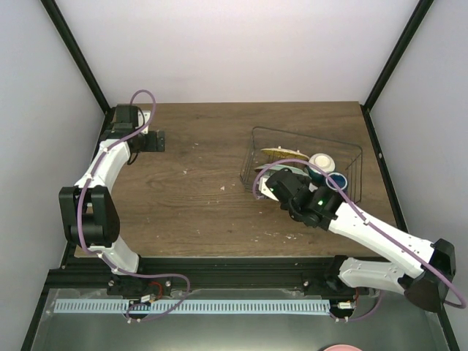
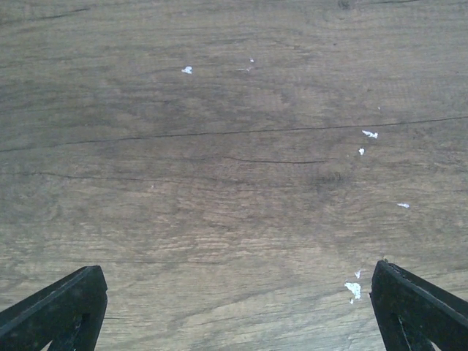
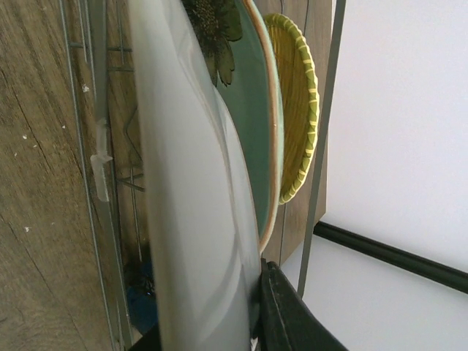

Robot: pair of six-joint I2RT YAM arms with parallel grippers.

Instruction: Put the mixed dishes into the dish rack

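My right gripper is going to move down and to the left in the overhead view, to stand the pale plate in the open wires (image 3: 99, 146) beside the mint green plate (image 3: 252, 110).
The dark wire dish rack (image 1: 351, 157) stands at the table's back right. In it a yellow-orange plate (image 1: 284, 152) stands on edge, with a cream bowl (image 1: 320, 161) and a dark blue mug (image 1: 337, 181) beside it. My right gripper (image 1: 276, 183) is at the rack's near left end, shut on a pale plate (image 3: 197, 219) held upright on edge. Just behind that plate stand the mint green flower plate (image 3: 252, 110) and the yellow-orange plate (image 3: 296, 110). Rack wires (image 3: 99, 146) run on the left. My left gripper (image 1: 157, 140) is open and empty over bare wood (image 2: 234, 183).
The black frame posts (image 1: 387, 66) rise at the table's back corners. Small white flecks (image 2: 354, 289) lie on the wood. The rack's far top rail runs just behind the plates, with the table's far edge and white wall behind it.
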